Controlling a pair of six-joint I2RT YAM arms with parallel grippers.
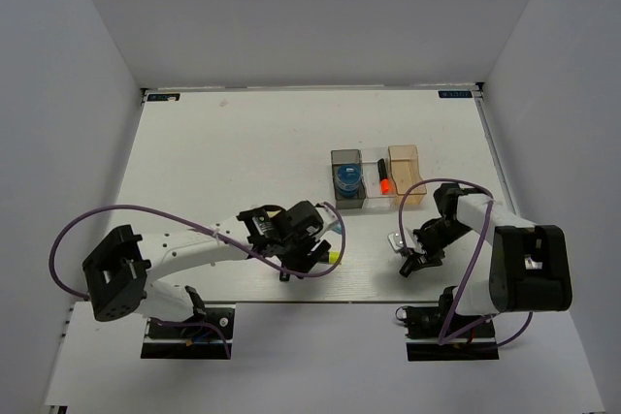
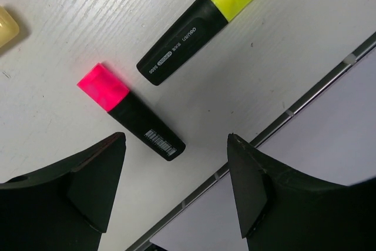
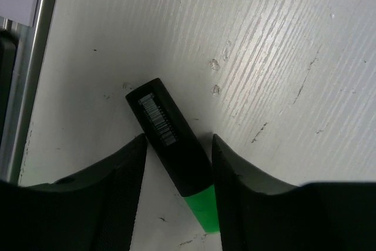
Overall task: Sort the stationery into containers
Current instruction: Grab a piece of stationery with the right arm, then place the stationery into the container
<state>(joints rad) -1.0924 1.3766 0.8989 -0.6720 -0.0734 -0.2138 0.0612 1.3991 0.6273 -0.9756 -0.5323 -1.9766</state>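
I will next move my left gripper past the pink-capped highlighter (image 2: 130, 111), then turn and lower it onto the yellow-capped highlighter's black body (image 2: 183, 40), because that body lies at an angle to my fingers.
The three joined bins stand right of centre: the dark grey bin (image 1: 347, 199) holds the blue roll (image 1: 345, 178), the clear bin (image 1: 374, 203) holds an orange-capped highlighter (image 1: 383, 182), and the tan bin (image 1: 406, 174) looks empty. My left gripper (image 1: 312, 251) (image 2: 176, 139) is open just above the table, over the black end of a pink-capped highlighter (image 2: 130, 111). A yellow-capped highlighter (image 2: 200, 24) lies beyond it. My right gripper (image 1: 409, 259) (image 3: 177, 139) is low and closing, its fingers on either side of a green-capped highlighter (image 3: 173, 142) lying on the table.
A pale yellow stick's end (image 2: 6, 26) shows at the left edge of the left wrist view. The table's near edge rail (image 2: 294, 107) runs just under my left gripper. The same rail (image 3: 35, 69) is close to my right gripper.
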